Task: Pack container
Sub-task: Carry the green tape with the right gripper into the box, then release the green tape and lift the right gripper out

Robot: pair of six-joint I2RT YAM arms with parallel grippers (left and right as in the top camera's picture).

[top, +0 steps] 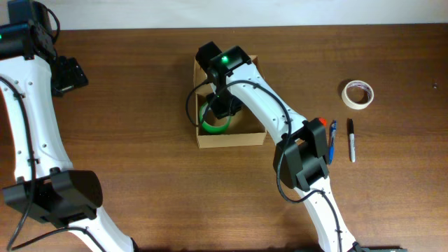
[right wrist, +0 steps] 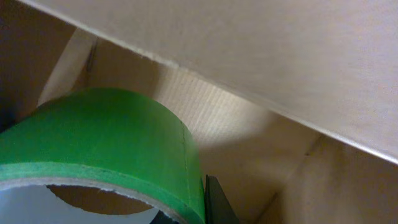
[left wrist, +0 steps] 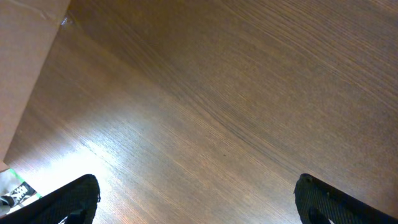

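The container's bottom lies below my right gripper, so next I need to lower the green tape roll (top: 213,126) toward it and release the roll's side there.
The tan cardboard container (top: 231,138) stands open at the table's middle. My right gripper (top: 225,106) reaches down into it and is shut on the wall of a green tape roll (top: 213,126). In the right wrist view the green roll (right wrist: 106,130) fills the lower left, and my right gripper (right wrist: 193,208) has one finger outside the roll and one inside it. The container's inner walls (right wrist: 249,50) are close around. My left gripper (top: 68,73) is far to the left over bare table. In the left wrist view its fingers (left wrist: 199,202) are wide apart and empty.
A white tape roll (top: 358,94) lies at the far right. A blue pen (top: 333,138) and a black marker (top: 351,140) lie side by side below it, near the right arm's elbow. A tan flat surface (left wrist: 25,56) shows at the left wrist view's upper left.
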